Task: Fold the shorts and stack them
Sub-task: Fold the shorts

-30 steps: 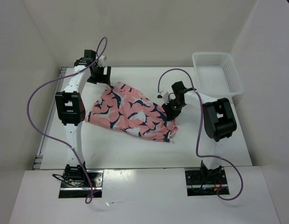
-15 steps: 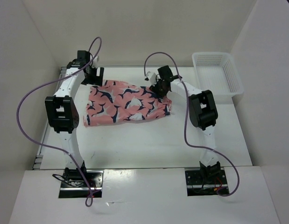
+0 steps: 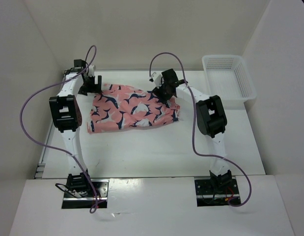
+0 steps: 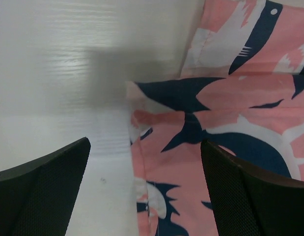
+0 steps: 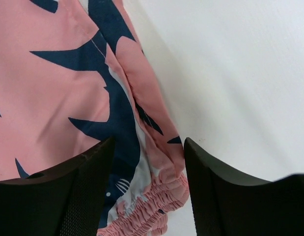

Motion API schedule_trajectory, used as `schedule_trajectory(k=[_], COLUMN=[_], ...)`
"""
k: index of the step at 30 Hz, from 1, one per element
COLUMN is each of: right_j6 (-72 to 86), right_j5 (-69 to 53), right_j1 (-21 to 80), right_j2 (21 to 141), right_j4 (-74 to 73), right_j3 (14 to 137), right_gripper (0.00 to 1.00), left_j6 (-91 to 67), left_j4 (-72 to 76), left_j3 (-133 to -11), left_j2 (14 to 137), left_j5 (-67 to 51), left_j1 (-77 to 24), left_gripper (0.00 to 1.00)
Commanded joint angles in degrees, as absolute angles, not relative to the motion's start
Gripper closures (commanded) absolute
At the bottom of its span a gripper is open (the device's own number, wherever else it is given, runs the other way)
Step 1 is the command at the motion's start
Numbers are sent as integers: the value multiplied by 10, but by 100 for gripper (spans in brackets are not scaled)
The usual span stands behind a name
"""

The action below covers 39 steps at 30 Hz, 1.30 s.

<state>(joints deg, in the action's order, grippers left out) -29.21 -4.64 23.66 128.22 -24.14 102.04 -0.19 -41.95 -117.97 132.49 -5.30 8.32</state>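
Observation:
I need to move my left gripper down and slightly toward the middle of the shorts next, because the upper layer's far corner (image 3: 97, 94) (image 4: 147, 108) lies loose below my open fingers.
The salmon-pink shorts (image 3: 134, 108) with navy-and-white whale shapes lie spread flat across the far middle of the table. My left gripper (image 3: 90, 85) is open over the shorts' far left corner. In the left wrist view the shorts' edge (image 4: 191, 162) lies on the table between the gripper's (image 4: 144, 196) wide-apart fingers (image 4: 39, 191), untouched. My right gripper (image 3: 164, 92) is open over the far right corner. In the right wrist view the gathered elastic waistband (image 5: 156, 201) lies loose within the gripper's (image 5: 149, 196) gap, and the fingers (image 5: 230, 196) stand apart from it.
A white perforated plastic basket (image 3: 225, 78) stands at the far right corner of the table (image 3: 152, 147). White walls enclose the table on the left, back and right. Purple cables loop above both arms.
The shorts went from a crumpled diagonal heap to a flat spread farther back and left. The right gripper moved toward the back; the left one slid left to the corner.

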Motion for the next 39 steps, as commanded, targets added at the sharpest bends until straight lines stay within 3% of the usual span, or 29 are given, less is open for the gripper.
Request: schedule_trajectory(k=[1,7,10,11,15,18,19,23,26,39], right_j6=[-280,-292,-297,-302,-308,-313,-313,-313,-313,-359], right_j5=[-37,-43,-43,-43,-38,-32,-32,-26,-26,-68], right_j1=[229,218,218,218,218,218,218,218,218,218], right_j2=[1252,1258,1258,1252,1252,1252,1252,1252,1247,1162], right_j4=[-217,-228,-229,-229,-229,-229,-229,-229,-229,-273], right_j3=[1041,1035,1022,1022,1012,1012,1012,1012,1012,962], right_gripper=[37,53,62,66,67,72,73,86,95,100], left_j6=[0,0,0,0,0,0,0,0,0,0], left_j4=[-418,-431,-437,-437,-437,-437,-437,-442,-442,-447], left_j3=[-1224,-1273,-1278,-1278,-1261,-1256,-1256,-1251,-1251,-1259], left_j2=[1359,1416,1416,1416,1403,1391,1391,1378,1350,1231], left_j5=[-91,-140,-184,-184,-195,-213,-213,-231,-243,-335], left_j1=[73,86,86,86,86,86,86,86,86,80], left_gripper=[0,0,5,17,52,68,80,100,100,100])
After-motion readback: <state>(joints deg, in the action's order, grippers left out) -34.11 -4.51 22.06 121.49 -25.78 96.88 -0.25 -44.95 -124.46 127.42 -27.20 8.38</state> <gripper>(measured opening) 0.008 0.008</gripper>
